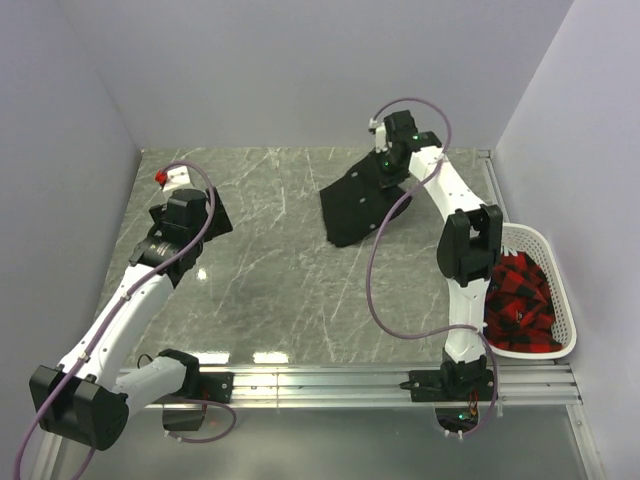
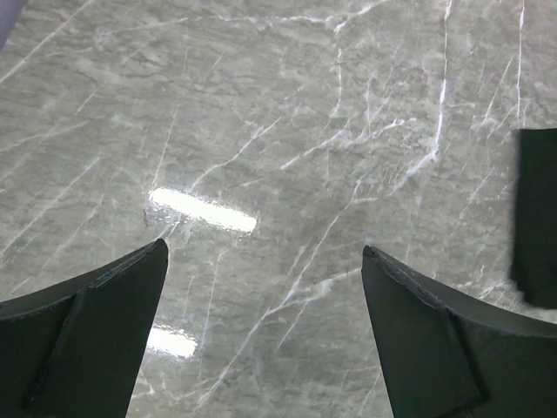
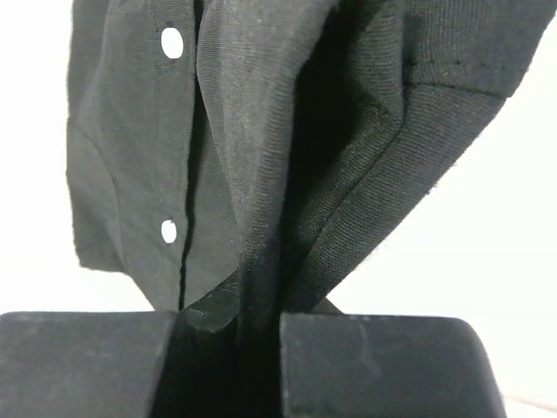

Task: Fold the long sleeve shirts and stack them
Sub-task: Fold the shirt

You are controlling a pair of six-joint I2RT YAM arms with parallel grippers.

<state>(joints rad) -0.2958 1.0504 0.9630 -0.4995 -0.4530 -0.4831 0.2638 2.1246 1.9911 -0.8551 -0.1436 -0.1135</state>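
Note:
The black shirt [image 1: 350,210] hangs bunched, so it goes back and to the left in the top view next, down over bare marble, and my right gripper releases it.
A black long sleeve shirt [image 1: 350,210] hangs over the far middle of the table, bunched, its lower edge down near the marble. My right gripper [image 1: 386,178] holds its upper right part. In the right wrist view the right gripper [image 3: 252,318] is shut on a fold of the black shirt [image 3: 261,157], with two pale buttons showing on the placket. My left gripper [image 1: 222,214] is at the left of the table, well apart from the shirt. The left wrist view shows the left gripper [image 2: 261,252] open over bare marble, with a black cloth edge [image 2: 535,218] at the right.
A white basket [image 1: 553,262] holding red-and-black cloth [image 1: 520,300] stands at the right beside the right arm's base. White walls close in the table at the back and sides.

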